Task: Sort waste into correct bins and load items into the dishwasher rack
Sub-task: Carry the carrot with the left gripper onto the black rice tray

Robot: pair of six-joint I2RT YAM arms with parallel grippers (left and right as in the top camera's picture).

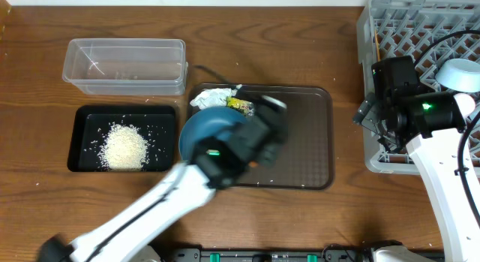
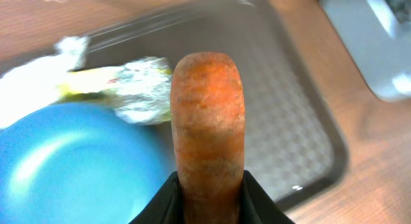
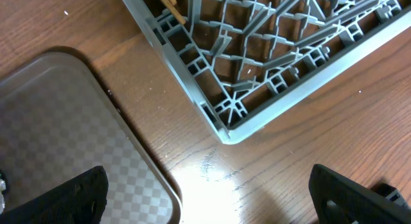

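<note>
The rice heap, food like the carrot (image 2: 207, 115), lies to the left of my left gripper in the overhead view. My left gripper should swing past the bowl next and let go low over the rice heap.
In the left wrist view my left gripper (image 2: 209, 185) is shut on the small orange carrot (image 2: 207, 115), which stands up between its black fingers. It hangs over the brown serving tray (image 2: 289, 121). Beside it on that tray are the large dark-blue bowl (image 2: 64, 166), the foil wrapper (image 2: 138, 89) and the crumpled white paper (image 2: 32, 83). Overhead, the left gripper (image 1: 264, 138) shows blurred beside the bowl (image 1: 202, 131). My right gripper (image 3: 212, 198) is open and holds nothing, high over the left edge of the dishwasher rack (image 3: 257, 57).
The clear tub (image 1: 124, 65) stands at the back left. In front of it is the black tray (image 1: 81, 138) with a heap of rice (image 1: 124, 148). The rack (image 1: 420, 29) holds a small pale upturned bowl (image 1: 459, 74) and chopsticks (image 3: 168, 2).
</note>
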